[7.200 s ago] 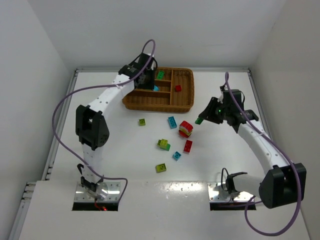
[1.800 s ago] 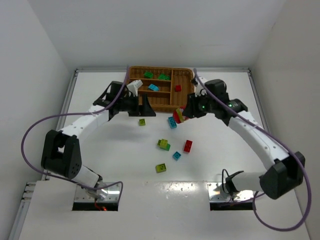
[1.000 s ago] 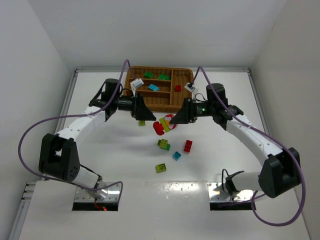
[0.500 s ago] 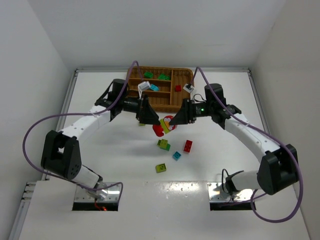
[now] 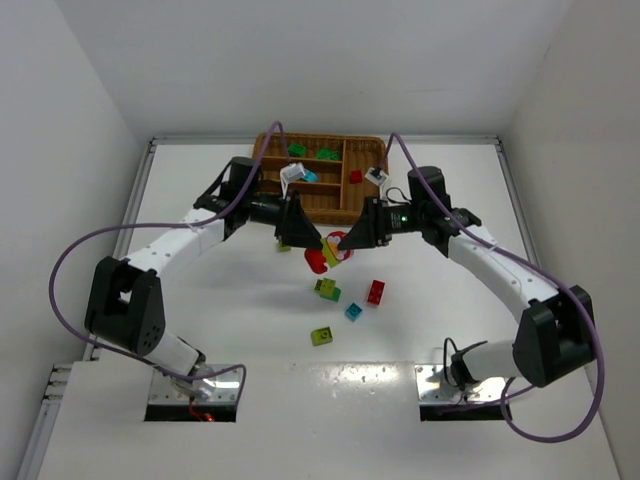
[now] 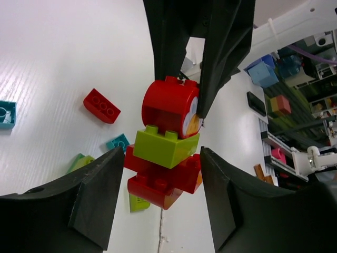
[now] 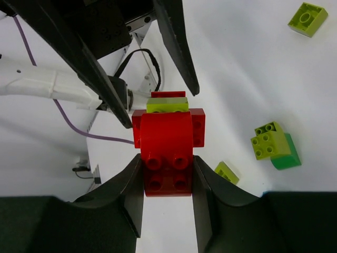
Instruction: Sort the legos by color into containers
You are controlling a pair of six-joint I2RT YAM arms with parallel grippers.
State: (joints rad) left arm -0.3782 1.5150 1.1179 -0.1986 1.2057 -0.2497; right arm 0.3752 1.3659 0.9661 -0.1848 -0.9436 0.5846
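Note:
Next, my right gripper carries the rounded red brick outward over the tray section holding a red brick (image 5: 358, 190) and releases it there, because its color matches.
My right gripper (image 5: 345, 240) is shut on a clump of red and yellow-green legos (image 5: 323, 253) and holds it above the table in front of the wicker tray (image 5: 345, 140). In the right wrist view the gripper (image 7: 167, 161) pinches the clump's rounded red brick (image 7: 168, 142). My left gripper (image 5: 310, 243) faces it. In the left wrist view the left gripper (image 6: 162, 158) is open, its fingers (image 6: 95, 200) close on either side of the clump's lower red bricks (image 6: 163, 179). The tray holds green (image 5: 297, 150), cyan (image 5: 308, 175) and red (image 5: 355, 177) bricks.
Loose on the table below the grippers lie a yellow-green and green pair (image 5: 326, 289), a red brick (image 5: 376, 291), a cyan brick (image 5: 353, 311) and a yellow-green brick (image 5: 321, 336). A small yellow-green brick (image 5: 283, 244) lies by the left gripper.
The right gripper picked the clump off the table and carried it left. The left gripper left the tray and closed in until its fingers flank the clump's far end.

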